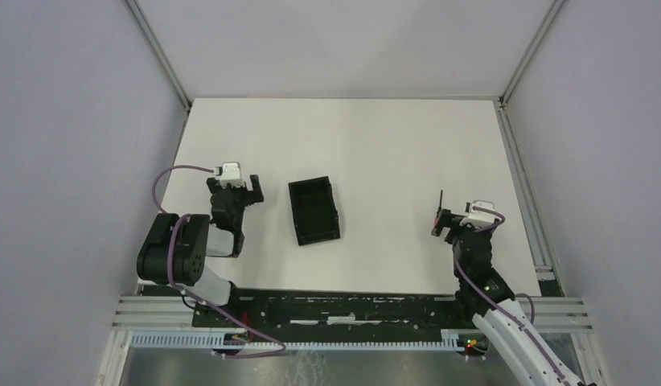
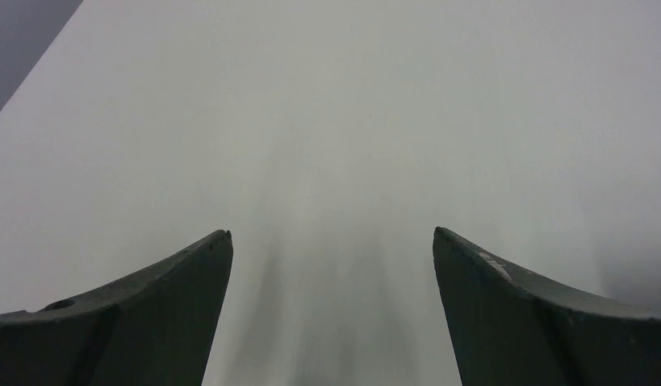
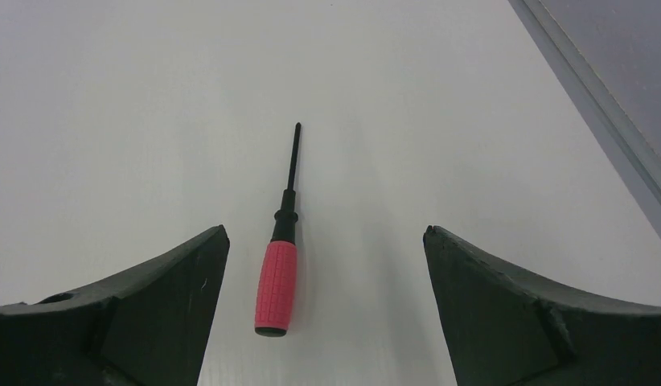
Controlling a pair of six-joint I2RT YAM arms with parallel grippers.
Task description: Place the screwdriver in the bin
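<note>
My right gripper moves down and left in the top view onto the handle's shaft-side end next, as the screwdriver (image 1: 437, 214) lies off-centre between its fingers.
The screwdriver (image 3: 277, 283), with a short red handle and a thin dark shaft, lies flat on the white table. It sits between the fingers of my right gripper (image 3: 326, 233), closer to the left finger, with the shaft pointing away. That gripper is open and touches nothing. From above, the screwdriver (image 1: 437, 214) shows at the right gripper (image 1: 454, 219), right of the middle. The bin (image 1: 314, 211), a low black open tray, stands near the table's centre and looks empty. My left gripper (image 1: 245, 188) rests left of the bin. It is open (image 2: 331, 233) over bare table.
A metal frame rail (image 1: 522, 186) runs along the table's right edge, close to the right arm. Grey walls enclose the white table (image 1: 351, 137) on three sides. The arms' base rail (image 1: 351, 310) runs along the near edge.
</note>
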